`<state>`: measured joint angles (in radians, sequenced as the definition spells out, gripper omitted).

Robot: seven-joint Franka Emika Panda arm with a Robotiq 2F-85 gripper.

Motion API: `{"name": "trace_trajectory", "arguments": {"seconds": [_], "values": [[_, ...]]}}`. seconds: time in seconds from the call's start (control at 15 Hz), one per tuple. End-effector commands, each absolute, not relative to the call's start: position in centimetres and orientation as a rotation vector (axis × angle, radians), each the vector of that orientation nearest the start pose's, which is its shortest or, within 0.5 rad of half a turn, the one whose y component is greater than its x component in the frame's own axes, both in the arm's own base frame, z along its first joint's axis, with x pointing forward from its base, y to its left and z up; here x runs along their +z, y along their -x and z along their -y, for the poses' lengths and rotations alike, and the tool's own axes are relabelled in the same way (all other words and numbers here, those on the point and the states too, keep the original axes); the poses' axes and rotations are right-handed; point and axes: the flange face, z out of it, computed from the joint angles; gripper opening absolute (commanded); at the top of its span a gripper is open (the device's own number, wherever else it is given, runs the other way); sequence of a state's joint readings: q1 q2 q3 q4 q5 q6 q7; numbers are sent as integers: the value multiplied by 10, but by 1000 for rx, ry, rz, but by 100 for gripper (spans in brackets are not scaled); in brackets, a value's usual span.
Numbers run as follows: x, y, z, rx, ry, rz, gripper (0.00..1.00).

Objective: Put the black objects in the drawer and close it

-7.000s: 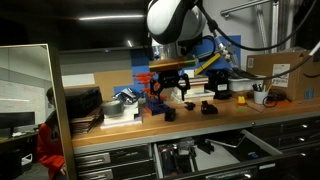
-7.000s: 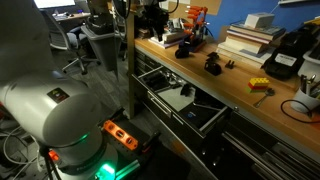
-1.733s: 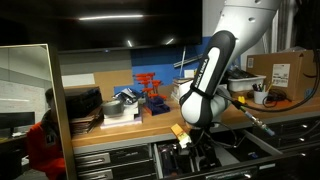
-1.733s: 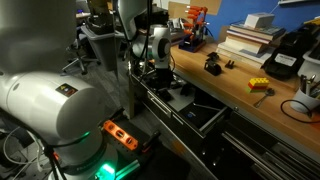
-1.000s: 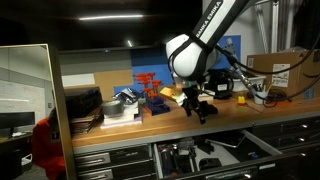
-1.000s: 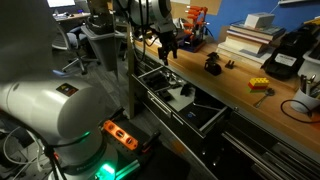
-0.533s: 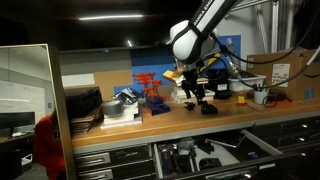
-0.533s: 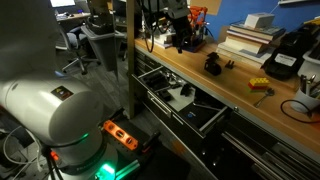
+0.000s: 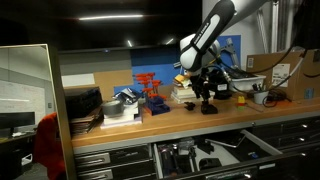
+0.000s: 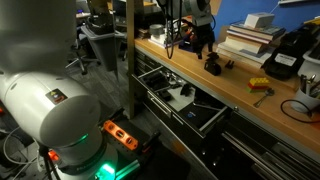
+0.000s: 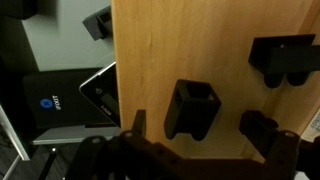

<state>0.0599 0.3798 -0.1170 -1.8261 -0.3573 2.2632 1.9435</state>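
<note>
The chunky matte-black object [image 10: 213,67] [image 11: 192,108] on the bench is already between the lines of my fingers. My open gripper needs to go down next until its fingers are on both sides of the object, and then close.
A chunky black object [image 9: 208,107] [image 10: 213,65] lies on the wooden bench top, and the wrist view shows it as a cup-like piece [image 11: 192,108]. My gripper [image 9: 205,93] [image 10: 201,42] [image 11: 199,126] hangs just above it, open and empty, with the object lying between the fingertips' lines. The wide drawer [image 9: 262,145] [image 10: 170,110] stands pulled out below the bench edge. Another black object [image 10: 185,90] [image 11: 97,20] rests on the drawer floor.
A second dark chunky piece [image 11: 285,58] sits on the bench close beyond the target. Stacked books [image 10: 250,35], a red frame [image 9: 150,90], a yellow block [image 10: 260,85] and a black device [image 10: 285,55] crowd the bench. Black trays [image 9: 82,100] stack at one end.
The arm has swung along the bench from near the drawer side to above the remaining black object. The gripper stayed open and empty.
</note>
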Motion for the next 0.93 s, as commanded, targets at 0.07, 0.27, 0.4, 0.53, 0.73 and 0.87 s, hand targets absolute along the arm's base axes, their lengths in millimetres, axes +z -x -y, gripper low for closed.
{"name": "trace_trajectory", "arguments": {"seconds": [0.07,0.27,0.4,0.53,0.73,0.87], "values": [[310,-672,74,-417,1973,-2610,100],[293,-675,91,-367,1922,-2654,100],[285,-674,99,-353,1904,-2679,100],[279,-673,104,-364,1919,-2687,75],[275,-669,107,-362,1923,-2697,57],[277,-665,106,-358,1926,-2696,43]]}}
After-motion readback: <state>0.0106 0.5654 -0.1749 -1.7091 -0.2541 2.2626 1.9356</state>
